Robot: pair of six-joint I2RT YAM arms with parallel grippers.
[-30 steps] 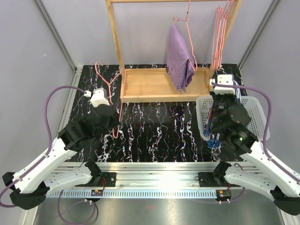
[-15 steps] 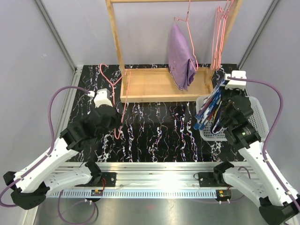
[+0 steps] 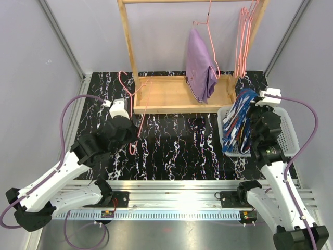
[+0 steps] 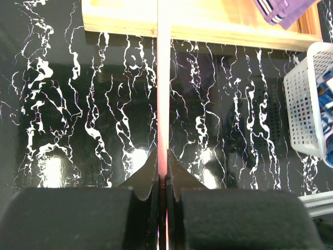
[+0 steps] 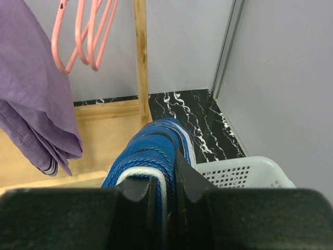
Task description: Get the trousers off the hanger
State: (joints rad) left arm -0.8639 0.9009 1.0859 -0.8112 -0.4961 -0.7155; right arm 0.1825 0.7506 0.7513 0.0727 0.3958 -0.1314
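Observation:
The blue trousers (image 3: 237, 122) hang bunched over one side, so next my right gripper needs to turn and lower them toward the white basket's open part before releasing them.
My right gripper (image 5: 165, 177) is shut on the dark blue streaky trousers (image 5: 156, 143). It holds them up in a bunch over the left side of the white basket (image 3: 285, 130), where the trousers (image 3: 237, 122) drape down from the gripper (image 3: 251, 124). The lilac trousers (image 3: 200, 67) hang on a pink hanger (image 3: 210, 36) from the wooden rack. My left gripper (image 4: 162, 161) is shut on the thin wire of a bare pink hanger (image 4: 163, 78). That hanger (image 3: 136, 112) stands over the table by the rack's left post, beside the gripper (image 3: 130, 136).
The wooden rack's base (image 3: 171, 96) lies at the back middle. Several empty pink hangers (image 3: 244, 36) hang at its right post. The basket's rim (image 4: 307, 104) shows at the right of the left wrist view, and grey walls close in both sides.
My right gripper has lifted the blue trousers up out of the basket and swung back towards the rack. My left gripper has carried the bare hanger a little farther and to the right.

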